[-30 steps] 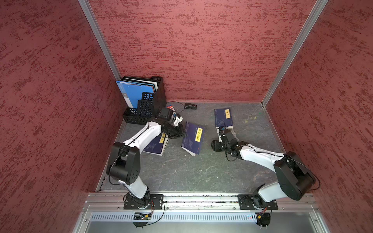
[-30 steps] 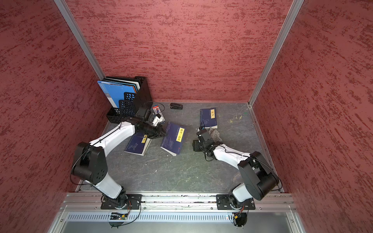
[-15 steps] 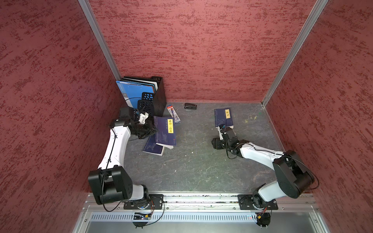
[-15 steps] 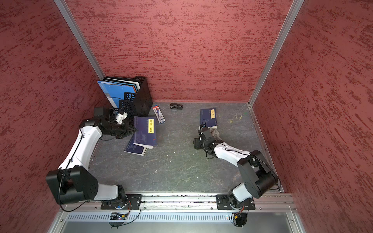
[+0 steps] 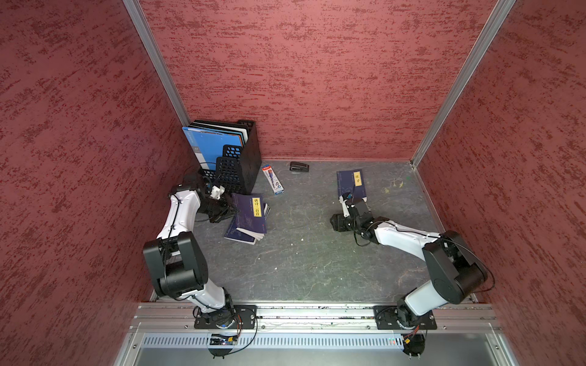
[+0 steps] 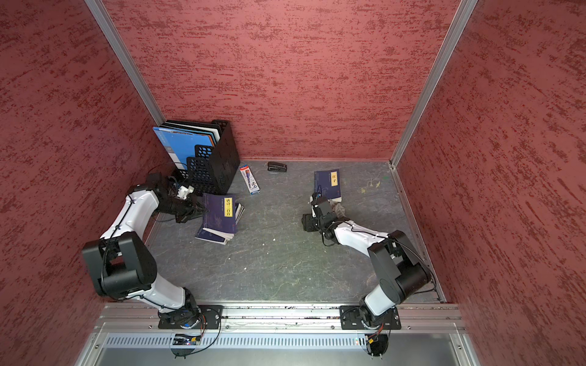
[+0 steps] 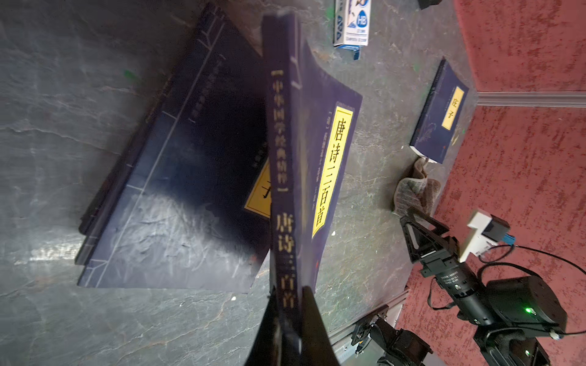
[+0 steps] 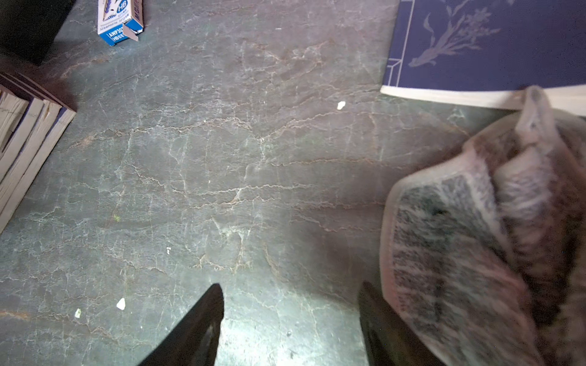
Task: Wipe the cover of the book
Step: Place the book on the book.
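Note:
I should next lower the book in my left gripper onto the stack of dark blue books [image 5: 235, 233] [image 7: 195, 183] and release its spine, as that stack lies flat just beneath the tilted book.
My left gripper [image 5: 230, 209] [image 7: 288, 291] is shut on the spine of a dark blue book with a yellow title label [image 5: 250, 210] [image 6: 220, 212] [image 7: 317, 142]. It holds the book tilted above a stack of dark blue books [image 5: 241, 233] [image 7: 177, 190] that lies on the table. A grey-brown cloth [image 6: 337, 207] [image 7: 415, 190] [image 8: 475, 237] lies crumpled against the near edge of a separate blue book [image 5: 352, 185] [image 8: 491, 41] at the back right. My right gripper [image 5: 356, 202] [image 8: 290, 288] is open, low over the table. The cloth lies just outside one finger, with only bare table between the jaws.
A black mesh file rack with blue folders [image 5: 234, 152] stands in the back left corner. A pencil box [image 5: 272, 179] and a black stapler [image 5: 299, 166] lie near the back wall. Red walls close in the grey stone-patterned table [image 5: 301, 253] on three sides.
My left arm has swung the held book from the middle of the table to the left, over the stack of books. My right gripper has opened a little wider and barely shifted beside the cloth.

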Available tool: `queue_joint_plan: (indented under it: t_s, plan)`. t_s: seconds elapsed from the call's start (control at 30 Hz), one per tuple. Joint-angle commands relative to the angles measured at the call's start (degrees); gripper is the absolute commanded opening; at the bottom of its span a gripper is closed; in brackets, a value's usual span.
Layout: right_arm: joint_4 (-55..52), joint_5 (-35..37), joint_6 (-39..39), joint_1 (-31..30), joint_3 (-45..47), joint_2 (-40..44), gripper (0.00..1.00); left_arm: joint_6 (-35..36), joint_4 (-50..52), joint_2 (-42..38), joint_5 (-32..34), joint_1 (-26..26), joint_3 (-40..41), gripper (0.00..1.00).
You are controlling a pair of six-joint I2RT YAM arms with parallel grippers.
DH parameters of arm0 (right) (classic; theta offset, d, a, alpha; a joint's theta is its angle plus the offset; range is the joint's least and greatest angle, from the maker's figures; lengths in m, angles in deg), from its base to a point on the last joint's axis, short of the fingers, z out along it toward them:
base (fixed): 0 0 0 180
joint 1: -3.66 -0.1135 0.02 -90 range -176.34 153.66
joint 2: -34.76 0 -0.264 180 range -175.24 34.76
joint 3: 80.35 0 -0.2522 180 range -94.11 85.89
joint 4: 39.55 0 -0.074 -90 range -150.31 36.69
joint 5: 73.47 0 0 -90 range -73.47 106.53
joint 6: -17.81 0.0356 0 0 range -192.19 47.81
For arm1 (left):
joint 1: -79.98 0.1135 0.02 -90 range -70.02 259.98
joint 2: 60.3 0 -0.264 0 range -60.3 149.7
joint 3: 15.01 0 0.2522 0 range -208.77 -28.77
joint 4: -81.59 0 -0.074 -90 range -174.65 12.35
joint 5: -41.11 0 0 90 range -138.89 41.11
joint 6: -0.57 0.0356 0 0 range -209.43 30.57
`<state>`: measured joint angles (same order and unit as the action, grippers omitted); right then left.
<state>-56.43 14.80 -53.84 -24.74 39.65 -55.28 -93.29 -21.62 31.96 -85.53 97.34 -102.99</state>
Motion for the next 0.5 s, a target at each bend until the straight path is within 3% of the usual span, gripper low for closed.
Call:
queue_joint_plan:
  t_s: [0.0,0.17,0.47]
  plan:
    - [2.24,-1.51,-0.86,0.28,-1.15,-0.77,0.68,2.86,0.89,2.04,2.19,0.22,-2.03,0.00]
    - [2.43,-1.13,-0.46,0.37,-0.83,-0.94,0.68,4.50,0.69,5.39,5.61,-1.33,-2.76,0.00]
    - [3.11,-1.69,-0.28,0.45,-0.88,-2.59,0.68,7.60,2.32,8.90,19.22,-7.40,-6.36,0.00]
